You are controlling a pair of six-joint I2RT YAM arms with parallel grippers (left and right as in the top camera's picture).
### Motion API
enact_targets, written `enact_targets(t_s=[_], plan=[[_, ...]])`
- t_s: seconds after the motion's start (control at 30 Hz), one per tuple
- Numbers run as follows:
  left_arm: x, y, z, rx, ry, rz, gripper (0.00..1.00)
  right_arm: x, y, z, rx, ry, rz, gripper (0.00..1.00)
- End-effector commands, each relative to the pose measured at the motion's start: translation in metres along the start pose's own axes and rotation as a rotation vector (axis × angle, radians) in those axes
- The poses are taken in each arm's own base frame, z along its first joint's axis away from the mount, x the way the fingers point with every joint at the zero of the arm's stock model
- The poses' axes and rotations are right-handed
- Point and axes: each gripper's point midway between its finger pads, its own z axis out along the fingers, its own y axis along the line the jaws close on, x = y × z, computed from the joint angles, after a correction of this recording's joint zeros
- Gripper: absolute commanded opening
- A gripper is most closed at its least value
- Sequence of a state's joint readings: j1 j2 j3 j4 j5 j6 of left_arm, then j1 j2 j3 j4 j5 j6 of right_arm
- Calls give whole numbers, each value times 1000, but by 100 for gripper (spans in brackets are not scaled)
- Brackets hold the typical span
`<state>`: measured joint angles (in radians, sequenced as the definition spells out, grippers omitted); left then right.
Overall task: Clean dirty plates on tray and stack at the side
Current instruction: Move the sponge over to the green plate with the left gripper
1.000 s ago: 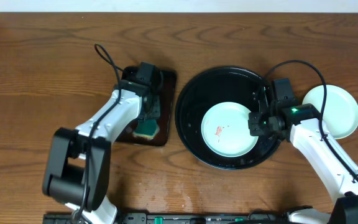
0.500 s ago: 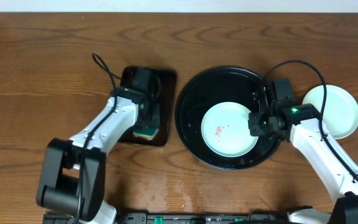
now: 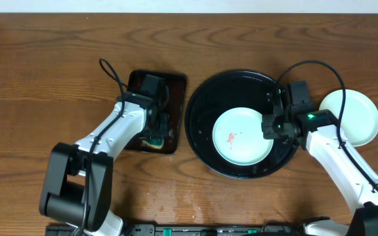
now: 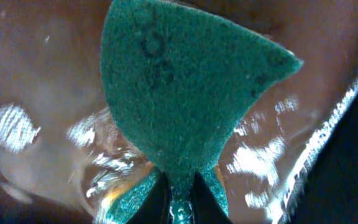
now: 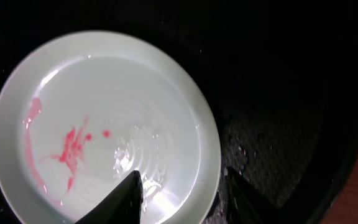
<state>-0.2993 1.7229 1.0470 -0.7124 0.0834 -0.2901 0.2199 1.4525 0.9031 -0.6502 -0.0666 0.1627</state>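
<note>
I will next bring my right gripper down onto the plate's rim facing the second plate (image 3: pixel 270 145) (image 5: pixel 207 189) to close, since its open fingers are already on either side of it.
A pale mint plate (image 3: pixel 241 136) with red smears (image 5: pixel 67 149) lies in the round black tray (image 3: pixel 205 105). My right gripper (image 3: pixel 268 128) stands open astride its right rim. In the right wrist view (image 5: pixel 182 177) one finger rests inside the plate (image 5: pixel 104 112) and the other stands outside it over the tray (image 5: pixel 278 93). A second pale plate (image 3: pixel 353 117) sits on the table to the right of the tray. My left gripper (image 3: pixel 155 128) is over the small rectangular tray, shut on a green sponge (image 4: pixel 185 93), which is pinched thin between the fingers (image 4: pixel 180 186).
The small rectangular black tray (image 3: pixel 176 88) lies left of the round one, and its wet glossy surface (image 4: pixel 42 62) shows around the sponge in the left wrist view. Wooden table (image 3: pixel 44 65) stretches around both trays. Each arm's cable loops above its wrist.
My left gripper has closed on the green sponge, which now bulges out past the fingers. The right gripper has stayed at the plate's rim.
</note>
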Motion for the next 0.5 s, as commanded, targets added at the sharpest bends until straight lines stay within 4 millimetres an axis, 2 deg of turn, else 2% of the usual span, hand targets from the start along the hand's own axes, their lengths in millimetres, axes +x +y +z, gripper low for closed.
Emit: enact_targets(t_s=[0.0,0.07,0.27,0.33,0.4,0.47], plan=[[-18,-11,-37,46,-83,6,7,7,-8,10,25,22,5,38],[-19,-12,-52,54,-102,7,7,10,-13,17,32,39,22,33],[-17,-15,-90,98,-176,15,7,23,-34,44,62,129,83,27],[-15,-19,-99,130,-190,23,8,29,-40,53,68,162,100,21],[-13,-23,-106,158,-200,27,7,35,-38,60,40,193,113,17],[-9,-31,-111,212,-195,35,7,39,-31,65,1,217,120,7]])
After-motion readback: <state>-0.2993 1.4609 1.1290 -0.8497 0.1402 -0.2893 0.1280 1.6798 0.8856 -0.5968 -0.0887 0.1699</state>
